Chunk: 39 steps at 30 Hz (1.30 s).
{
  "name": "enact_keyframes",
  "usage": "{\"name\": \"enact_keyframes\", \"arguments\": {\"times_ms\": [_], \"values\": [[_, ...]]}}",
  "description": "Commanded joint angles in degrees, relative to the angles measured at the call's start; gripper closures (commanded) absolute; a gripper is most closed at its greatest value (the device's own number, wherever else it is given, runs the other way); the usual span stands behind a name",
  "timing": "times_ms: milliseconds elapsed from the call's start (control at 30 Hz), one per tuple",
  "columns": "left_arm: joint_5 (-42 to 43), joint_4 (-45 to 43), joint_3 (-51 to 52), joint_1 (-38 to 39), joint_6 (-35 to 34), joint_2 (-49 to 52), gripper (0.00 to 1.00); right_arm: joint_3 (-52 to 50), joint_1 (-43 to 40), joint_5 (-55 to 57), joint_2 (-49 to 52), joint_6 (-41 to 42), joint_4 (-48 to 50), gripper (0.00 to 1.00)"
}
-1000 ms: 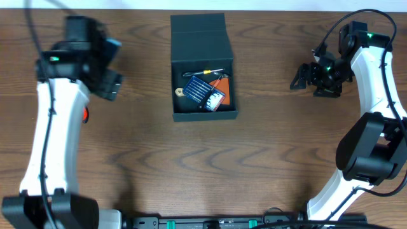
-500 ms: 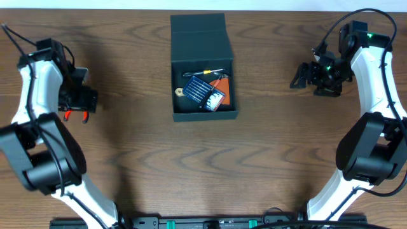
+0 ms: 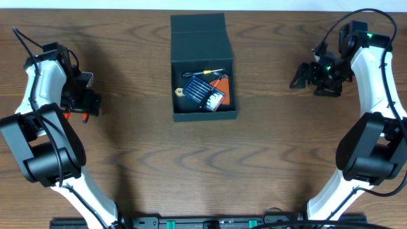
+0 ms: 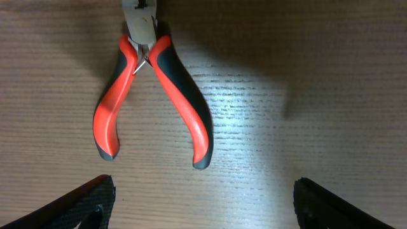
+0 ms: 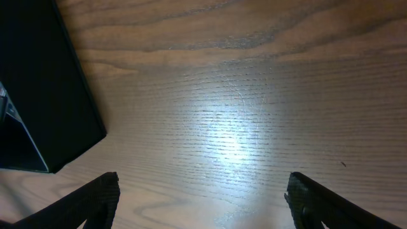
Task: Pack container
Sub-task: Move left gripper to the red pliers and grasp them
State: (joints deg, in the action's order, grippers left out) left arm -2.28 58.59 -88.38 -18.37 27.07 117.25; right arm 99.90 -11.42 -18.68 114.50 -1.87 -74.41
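Note:
My left gripper should go down onto the loose end of the pliers' handle nearer the container and close, because that end of the handle is in line between its fingers.
The container (image 3: 204,115) is a dark square box in the overhead view at the table's back centre, its flap lid (image 3: 199,37) open to the rear. Inside lie a blue tool card (image 3: 202,93), an orange item and a small screwdriver. Red-and-black pliers (image 4: 152,95) lie flat on the wood in the left wrist view, just ahead of my open, empty left gripper (image 4: 203,203). In the overhead view the left gripper (image 3: 81,102) hovers over them at the far left. My right gripper (image 3: 304,76) is open and empty, right of the container; a container corner (image 5: 44,83) shows in its wrist view.
Bare brown wooden tabletop (image 3: 210,165) surrounds the container. The table's back edge runs just behind the open lid. Both arm bases stand at the front corners.
My left arm has swung out to the far left and settled low over the pliers. The right arm and the container have not moved.

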Motion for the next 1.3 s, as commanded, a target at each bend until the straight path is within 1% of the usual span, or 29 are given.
{"name": "enact_keyframes", "arguments": {"times_ms": [0, 67, 200, 333, 367, 467, 700, 833, 900, 933, 967, 1133, 1267], "values": [[1.0, -0.5, 0.4, -0.3, 1.0, 0.4, 0.15, 0.0, 0.6, -0.9, 0.3, 1.7, -0.2, 0.14], [2.7, -0.9, 0.4, -0.3, 1.0, 0.5, 0.17, 0.0, 0.6, -0.9, 0.3, 3.2, -0.2, 0.14], [3.4, -2.8, 0.4, -0.3, 0.5, 1.2, 0.29, 0.0, 0.6, -0.9, 0.3, 6.0, -0.5, 0.15], [3.4, -3.4, 0.4, -0.3, 0.5, 2.8, 0.31, 0.0, 0.6, -1.3, 0.3, 6.5, -1.7, 0.17], [3.4, -3.5, 0.4, -0.3, 0.2, 3.3, 0.34, 0.0, 0.6, -1.3, 0.3, 6.6, -1.9, 0.17], [3.4, -3.9, 0.4, -0.3, -1.1, 4.9, 0.35, 0.0, 0.6, -1.3, 0.3, 6.6, -2.6, 0.18], [3.4, -3.9, 0.4, -0.3, -3.4, 7.9, 0.50, 0.0, 0.6, -1.3, 0.3, 6.6, -2.8, 0.18], [3.4, -3.8, 0.4, -0.3, -5.1, 8.0, 0.67, 0.0, 0.6, -1.3, 0.3, 6.6, -2.8, 0.17], [3.4, -3.8, 0.4, -0.3, -5.2, 8.0, 0.81, 0.0, 0.6, -1.3, 0.3, 6.6, -2.9, 0.17], [3.4, -3.7, 0.4, -0.3, -5.2, 8.0, 0.93, 0.0, 0.6, -1.3, 0.3, 6.6, -3.0, 0.17], [3.4, -3.6, 0.4, -0.3, -5.2, 8.0, 0.94, 0.0, 0.6, -1.3, 0.3, 6.6, -3.0, 0.17], [3.3, -2.4, 0.4, -0.2, -5.1, 7.8, 0.94, 0.0, 0.6, -1.3, 0.3, 6.6, -3.3, 0.17], [3.4, -0.1, -0.5, 0.1, -5.1, 5.6, 0.94, 0.0, 0.6, -1.3, 0.3, 6.6, -3.4, 0.17]]}}
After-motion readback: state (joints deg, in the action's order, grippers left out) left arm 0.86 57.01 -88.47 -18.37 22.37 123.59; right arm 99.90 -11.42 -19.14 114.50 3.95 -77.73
